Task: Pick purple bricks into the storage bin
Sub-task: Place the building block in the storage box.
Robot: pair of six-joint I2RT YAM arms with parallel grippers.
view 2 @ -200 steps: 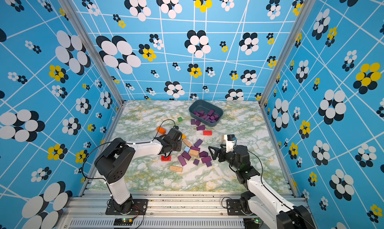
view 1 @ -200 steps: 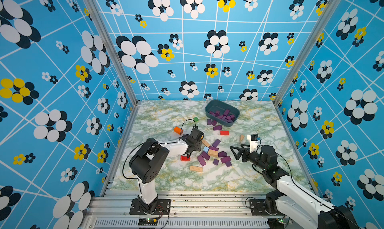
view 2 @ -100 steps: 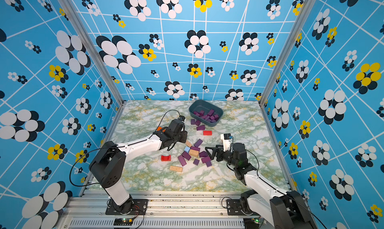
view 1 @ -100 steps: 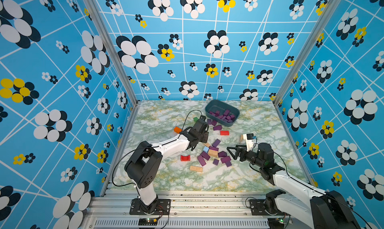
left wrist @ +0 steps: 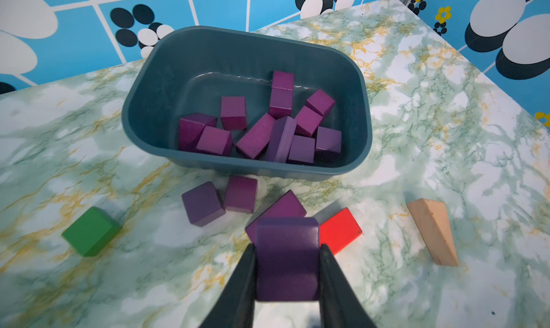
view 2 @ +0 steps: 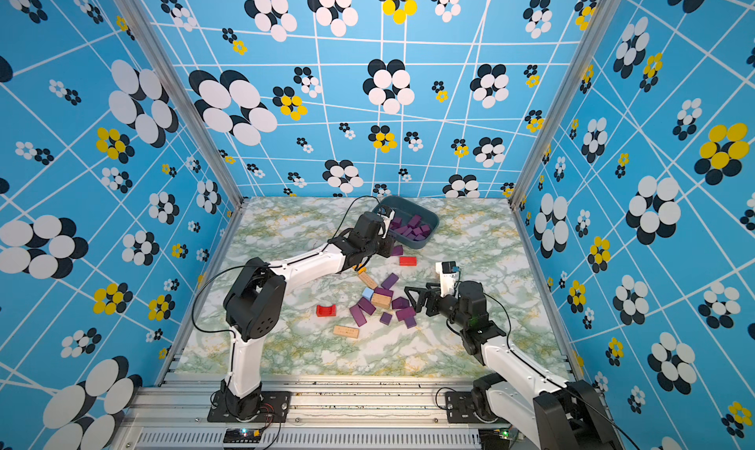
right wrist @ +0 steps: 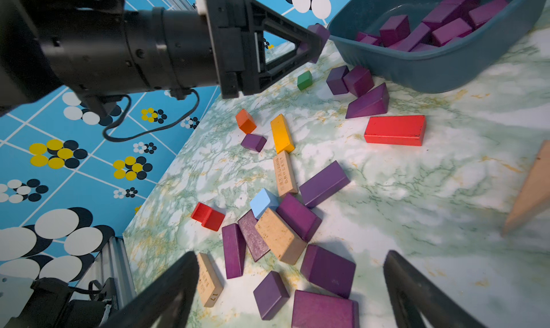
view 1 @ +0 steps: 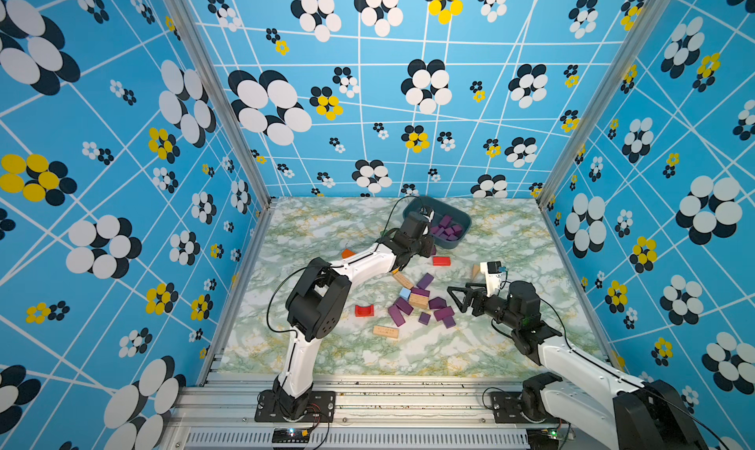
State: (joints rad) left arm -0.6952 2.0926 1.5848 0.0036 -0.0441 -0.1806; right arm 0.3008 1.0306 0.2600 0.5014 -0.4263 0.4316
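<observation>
I should carry the purple brick outward with my left gripper over the rim of the bin's near side and release it, as the bin's open inside lies past that side.
The storage bin (view 1: 463, 219) (view 2: 431, 218) stands at the back of the table and holds several purple bricks (left wrist: 256, 136). My left gripper (left wrist: 287, 247) is shut on a purple brick (left wrist: 287, 270); it hovers just short of the bin's near wall (left wrist: 268, 168). In the right wrist view that held purple brick (right wrist: 319, 33) is level with the bin's rim (right wrist: 416, 67). Three loose purple bricks (left wrist: 204, 203) lie by the bin. My right gripper (view 1: 457, 301) (right wrist: 293, 281) is open, low beside a cluster of purple bricks (view 1: 443, 313) (right wrist: 327, 270) at mid-table.
Mixed among the cluster are tan blocks (view 1: 418, 301) and a light-blue cube (view 1: 404, 293). A red bar (view 1: 441, 260), red arch (view 1: 363, 310), tan bar (view 1: 385, 332) and tan wedge (view 1: 475, 270) lie around it. A green cube (left wrist: 90, 231), orange block (right wrist: 245, 121) and yellow bar (right wrist: 281, 133) lie further left.
My left arm has carried its purple brick from beside the pile back towards the bin. The right gripper has edged left towards the cluster, still open.
</observation>
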